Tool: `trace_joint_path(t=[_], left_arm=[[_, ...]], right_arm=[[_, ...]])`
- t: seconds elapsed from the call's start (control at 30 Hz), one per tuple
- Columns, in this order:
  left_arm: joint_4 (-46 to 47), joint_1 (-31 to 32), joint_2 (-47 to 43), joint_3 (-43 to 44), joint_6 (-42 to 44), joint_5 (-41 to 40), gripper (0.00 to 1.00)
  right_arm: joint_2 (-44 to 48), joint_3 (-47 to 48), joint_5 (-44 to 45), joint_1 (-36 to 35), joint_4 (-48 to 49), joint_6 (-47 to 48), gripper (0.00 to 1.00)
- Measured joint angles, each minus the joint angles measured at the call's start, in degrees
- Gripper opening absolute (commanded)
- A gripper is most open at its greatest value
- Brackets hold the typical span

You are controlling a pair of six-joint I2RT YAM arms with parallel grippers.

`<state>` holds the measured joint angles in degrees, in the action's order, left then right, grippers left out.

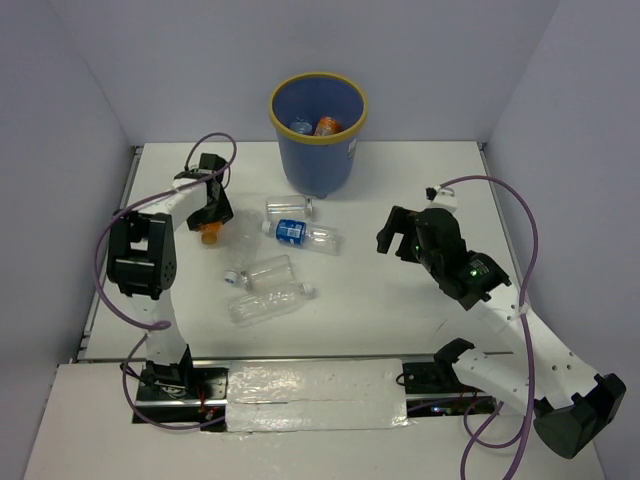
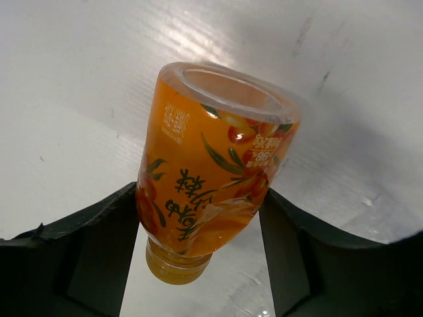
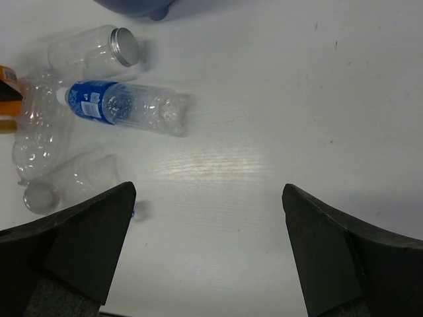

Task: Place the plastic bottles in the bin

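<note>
The bin's yellow rim stands above the table, so the left gripper should lift the orange bottle high and outward, over the bin's opening (image 1: pixel 318 107).
An orange plastic bottle (image 2: pixel 211 165) with a printed label sits between the fingers of my left gripper (image 2: pixel 198 191), and both fingers press its sides. From above, that gripper (image 1: pixel 210 212) is at the table's far left with the orange bottle (image 1: pixel 209 236) under it. Several more plastic bottles lie mid-table: a blue-labelled one (image 1: pixel 298 234) (image 3: pixel 125 105), a clear jar-like one (image 1: pixel 288 208) (image 3: pixel 92 53) and two clear ones (image 1: pixel 262 272) (image 1: pixel 268 303). The dark blue bin (image 1: pixel 320 160) with a yellow rim stands at the back and holds an orange bottle (image 1: pixel 327 126). My right gripper (image 1: pixel 400 236) (image 3: pixel 208 191) hangs open over bare table.
White walls close in the table on the left, back and right. A crumpled clear bottle (image 3: pixel 39 132) lies beside the orange one. The right arm's purple cable (image 1: pixel 520 230) loops over the table's right side. A shiny strip (image 1: pixel 315 385) runs along the near edge.
</note>
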<state>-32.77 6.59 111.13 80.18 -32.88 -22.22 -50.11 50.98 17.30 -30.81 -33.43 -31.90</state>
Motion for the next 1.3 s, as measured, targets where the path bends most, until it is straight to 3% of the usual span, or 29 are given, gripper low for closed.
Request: trace_joint_path(t=[0.23,0.4,0.53,0.73,0.8,0.83,0.93,1.13,1.2,1.3], left_arm=[[-2.1,2.05,-7.74,10.36,4.39,3.87,0.6],[1.42,9.05,-13.86,28.96,7.5,9.03,0.57],[6.56,13.16,-12.0,43.93,7.76,14.08,0.59],[17.0,13.81,-2.49,54.38,5.64,21.29,0.6],[19.54,13.81,2.56,56.54,4.09,23.41,0.63],[20.59,13.81,4.96,57.22,3.63,24.28,0.69],[22.75,13.86,11.63,57.51,1.6,25.99,0.99],[20.79,14.05,19.21,57.88,-0.07,26.38,0.99],[20.94,14.29,16.96,55.36,0.33,26.01,0.99],[20.04,15.04,7.23,44.89,2.47,24.17,0.99]], right_arm=[[0.0,0.0,-0.09,-0.02,0.02,-0.07,1.0],[0.0,0.0,-0.09,-0.02,-0.02,-0.22,1.0],[0.2,0.02,-0.09,-0.02,-0.26,-0.31,1.0],[2.45,0.55,-0.22,-0.02,-3.08,-0.98,1.0],[4.07,0.79,-0.24,-0.02,-4.24,-1.51,1.0],[5.11,0.79,-0.24,-0.02,-4.76,-1.75,1.0],[7.41,0.79,-0.26,-0.02,-5.97,-2.34,1.0],[8.44,0.74,-0.61,-0.02,-7.76,-3.48,1.0],[8.41,0.72,-0.7,-0.02,-7.78,-3.72,1.0],[7.65,0.61,-1.05,-0.02,-7.69,-3.87,1.0]])
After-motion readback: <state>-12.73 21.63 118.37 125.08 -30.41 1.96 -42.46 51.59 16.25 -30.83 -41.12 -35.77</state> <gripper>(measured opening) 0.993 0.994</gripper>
